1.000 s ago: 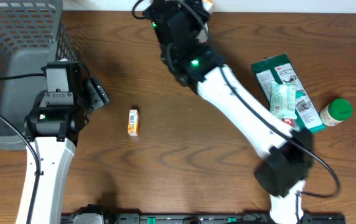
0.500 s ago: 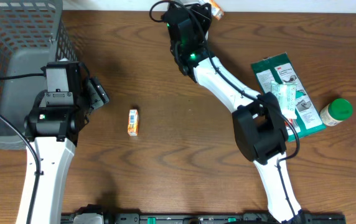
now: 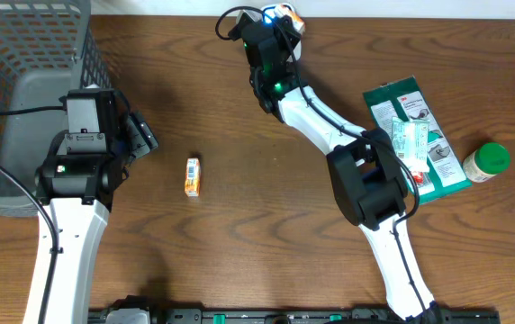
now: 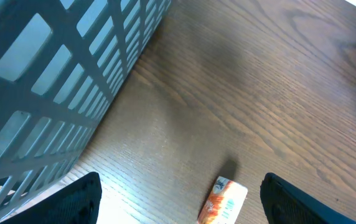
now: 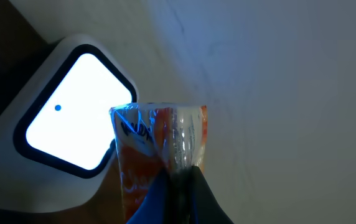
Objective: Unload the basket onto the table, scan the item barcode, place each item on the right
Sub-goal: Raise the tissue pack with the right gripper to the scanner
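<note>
The green package's bottle-side end (image 3: 447, 166) lies back from my right gripper and to its right in the overhead view, so I should swing there and release the packet.
My right gripper (image 3: 280, 20) reaches to the table's far edge and is shut on an orange plastic-wrapped packet (image 3: 288, 13). In the right wrist view the packet (image 5: 162, 140) stands pinched at its wrap seam between the fingers (image 5: 179, 183). It is right beside the lit window of a white scanner (image 5: 72, 134), and blue light falls on its wrap. My left gripper (image 3: 140, 135) hangs open at the left. A small orange tissue pack (image 4: 223, 202) lies on the wood between and below the left gripper's fingertips (image 4: 179, 200), untouched.
A grey mesh basket (image 3: 23, 81) fills the back left corner, close to the left arm. On the right lie a green flat package (image 3: 415, 135) with a small packet on it and a green-lidded bottle (image 3: 485, 163). The tissue pack (image 3: 192, 176) lies mid-table.
The right arm has lowered its wrist at the table's far edge, carrying the orange packet to the scanner window. The left arm has not moved.
</note>
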Controlling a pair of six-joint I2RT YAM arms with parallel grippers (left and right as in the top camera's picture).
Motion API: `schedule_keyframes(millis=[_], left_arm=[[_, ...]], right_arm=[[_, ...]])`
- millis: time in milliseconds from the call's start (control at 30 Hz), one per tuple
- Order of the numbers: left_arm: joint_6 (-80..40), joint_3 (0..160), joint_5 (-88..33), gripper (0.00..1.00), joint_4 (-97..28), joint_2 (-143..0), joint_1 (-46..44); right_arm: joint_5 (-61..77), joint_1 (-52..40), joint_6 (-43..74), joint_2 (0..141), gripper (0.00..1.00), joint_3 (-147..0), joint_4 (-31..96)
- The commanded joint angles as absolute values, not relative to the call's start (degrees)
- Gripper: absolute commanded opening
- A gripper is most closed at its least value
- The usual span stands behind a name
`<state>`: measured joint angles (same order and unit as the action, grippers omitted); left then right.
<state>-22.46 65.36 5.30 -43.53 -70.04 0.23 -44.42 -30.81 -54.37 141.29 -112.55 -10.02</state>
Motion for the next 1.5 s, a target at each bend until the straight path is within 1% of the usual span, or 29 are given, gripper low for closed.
schedule_keyframes(millis=[0,200,667,867,933,1167,1300,1467], left_arm=[[-22.11,65.36,6.07,0.83,-43.7,-70.11,0.47],[-22.11,65.36,6.07,0.83,-43.7,-70.11,0.47],[-22.11,65.36,6.07,0.83,-43.7,-70.11,0.47],[-22.11,65.36,6.07,0.83,-43.7,-70.11,0.47],[-22.11,65.36,6.07,0.83,-43.7,-70.11,0.47],[-22.11,65.36,6.07,0.83,-43.7,-70.11,0.47],[-22.11,65.36,6.07,0.83,-43.7,-70.11,0.47],[-22.11,65.36,6.07,0.82,-43.7,-70.11,0.47]], right_arm=[[-43.18,-30.41,-52.45,143.83,0.01,-113.6,-10.52],[-43.0,-30.52,-48.47,144.03,0.01,-113.6,-10.46],[-43.11,-30.41,-48.42,144.03,0.01,-113.6,-10.26],[-46.59,-30.44,-48.58,143.98,0.01,-113.62,-13.21],[-48.03,-30.76,-50.46,143.59,0.01,-113.65,-14.55],[-52.97,-32.69,-51.81,139.63,0.01,-113.65,-14.28],[-55.27,-34.17,-48.1,134.76,0.01,-113.62,-8.25],[-50.74,-35.16,-32.53,126.39,0.01,-113.62,9.61]])
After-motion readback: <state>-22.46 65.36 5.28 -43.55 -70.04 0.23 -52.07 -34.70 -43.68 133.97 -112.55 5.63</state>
